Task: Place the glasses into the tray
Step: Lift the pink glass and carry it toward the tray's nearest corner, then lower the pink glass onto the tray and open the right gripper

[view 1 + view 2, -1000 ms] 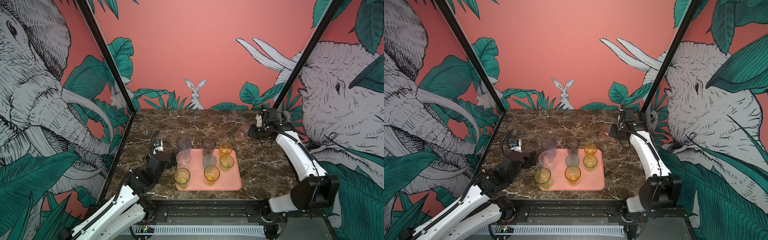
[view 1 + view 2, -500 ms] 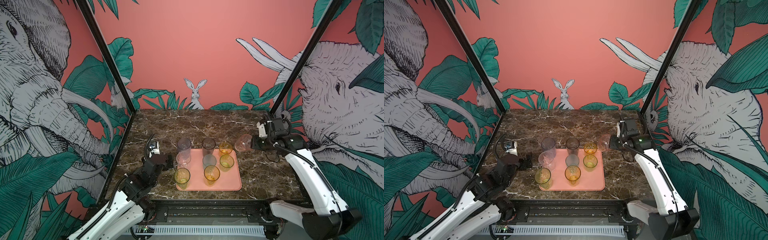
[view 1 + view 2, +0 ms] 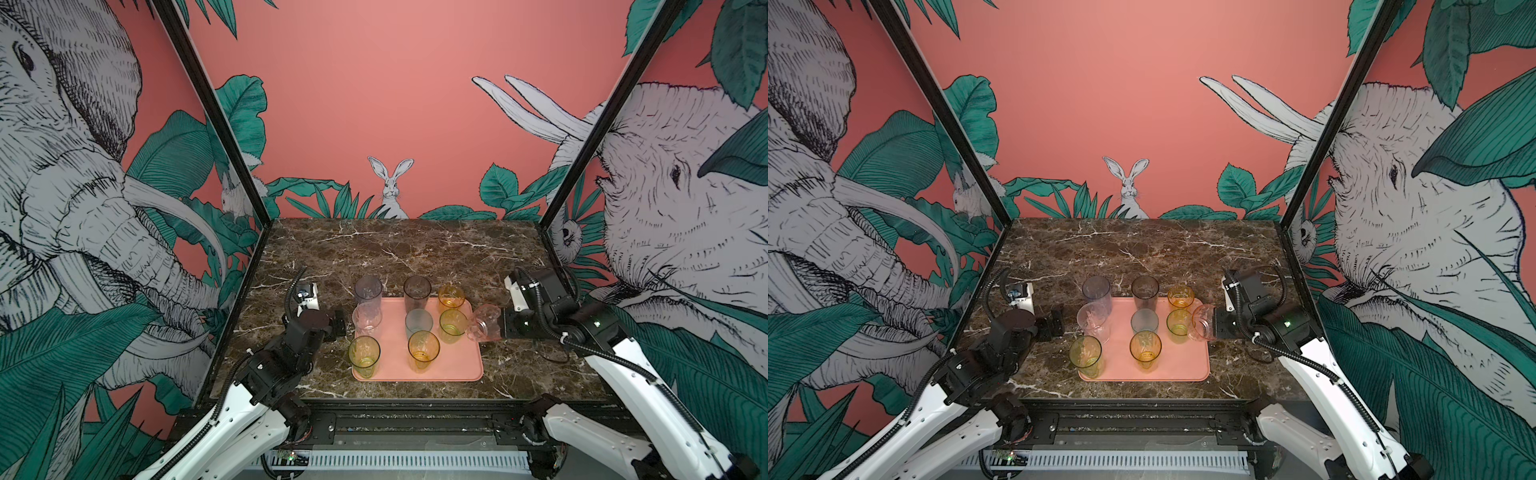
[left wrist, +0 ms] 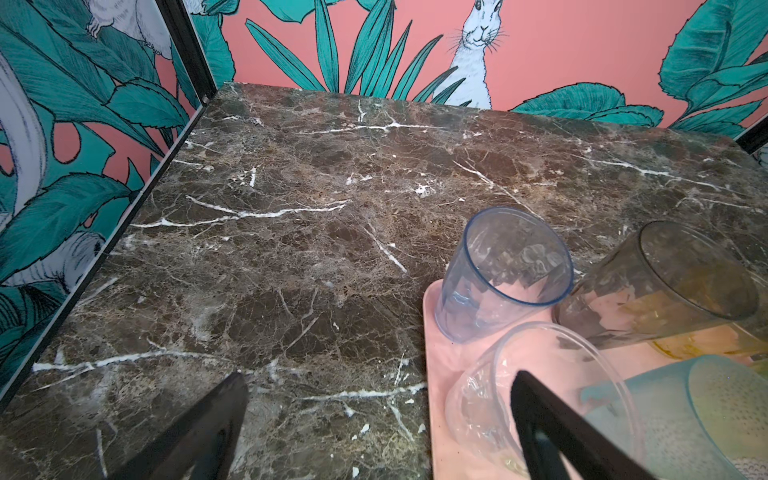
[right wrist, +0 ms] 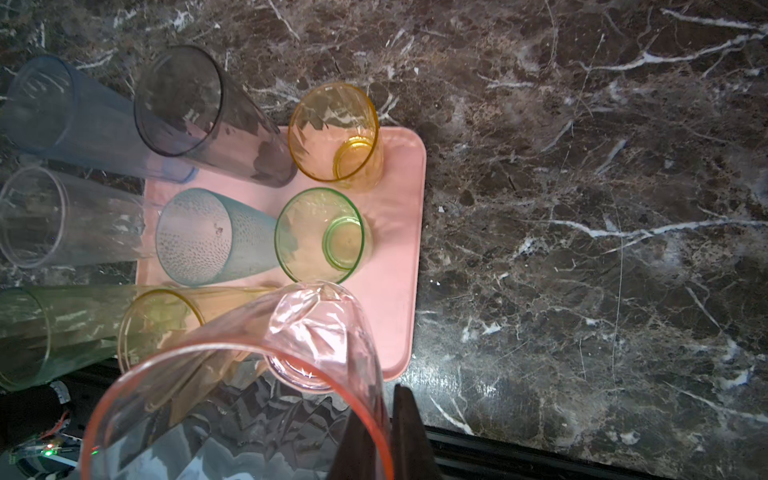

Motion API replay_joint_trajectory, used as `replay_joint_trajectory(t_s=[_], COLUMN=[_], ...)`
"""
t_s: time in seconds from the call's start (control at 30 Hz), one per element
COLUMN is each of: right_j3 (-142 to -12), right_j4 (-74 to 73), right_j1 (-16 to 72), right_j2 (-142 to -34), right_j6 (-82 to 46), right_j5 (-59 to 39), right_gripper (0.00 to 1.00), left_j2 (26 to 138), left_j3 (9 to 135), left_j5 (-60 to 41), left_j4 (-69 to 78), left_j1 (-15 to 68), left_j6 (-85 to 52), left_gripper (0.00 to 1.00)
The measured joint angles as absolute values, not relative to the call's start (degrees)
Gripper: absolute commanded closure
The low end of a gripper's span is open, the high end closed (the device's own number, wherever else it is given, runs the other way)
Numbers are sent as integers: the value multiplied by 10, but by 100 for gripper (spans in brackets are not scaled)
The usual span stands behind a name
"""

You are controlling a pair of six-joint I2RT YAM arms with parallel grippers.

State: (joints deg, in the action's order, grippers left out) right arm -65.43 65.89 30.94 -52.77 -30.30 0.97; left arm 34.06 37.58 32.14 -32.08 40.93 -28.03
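Note:
I should next move my right gripper back and lower the pink glass onto one near corner of the tray, then let go of the pink glass's rim, because that corner is free of glasses.
The salmon-pink tray lies on the marble near the front, with several glasses standing on it. Among them are a clear one, a frosted blue-grey one and a yellow-green one. My right gripper is shut on the rim of a pink glass. It holds the glass tilted above the tray's right edge. My left gripper stands open just left of the tray, holding nothing.
Tall grey-violet and smoky brown glasses stand along the tray's far edge beside an amber one. Painted walls close the marble table at the left, right and back. A black rail runs along the front.
My right arm has carried the pink glass from the back right of the table down to the tray's right edge. My left arm has drawn back slightly from the tray, still open.

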Motion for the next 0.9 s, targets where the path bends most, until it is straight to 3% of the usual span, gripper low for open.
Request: replay_joint_trajectory(t_s=[0.53, 0.9], right_j3=[-531, -470], right_j4=[616, 525], right_j1=[501, 544], right_j2=[-548, -630], right_j6=[-394, -427], right_j5=[90, 98], right_gripper=[100, 100], left_j2=[327, 343], left_j3=[376, 376], left_j5=[319, 311], left_j4=[-328, -326], left_j1=[409, 409], left_j6=[-286, -290], left_gripper=[1, 1])
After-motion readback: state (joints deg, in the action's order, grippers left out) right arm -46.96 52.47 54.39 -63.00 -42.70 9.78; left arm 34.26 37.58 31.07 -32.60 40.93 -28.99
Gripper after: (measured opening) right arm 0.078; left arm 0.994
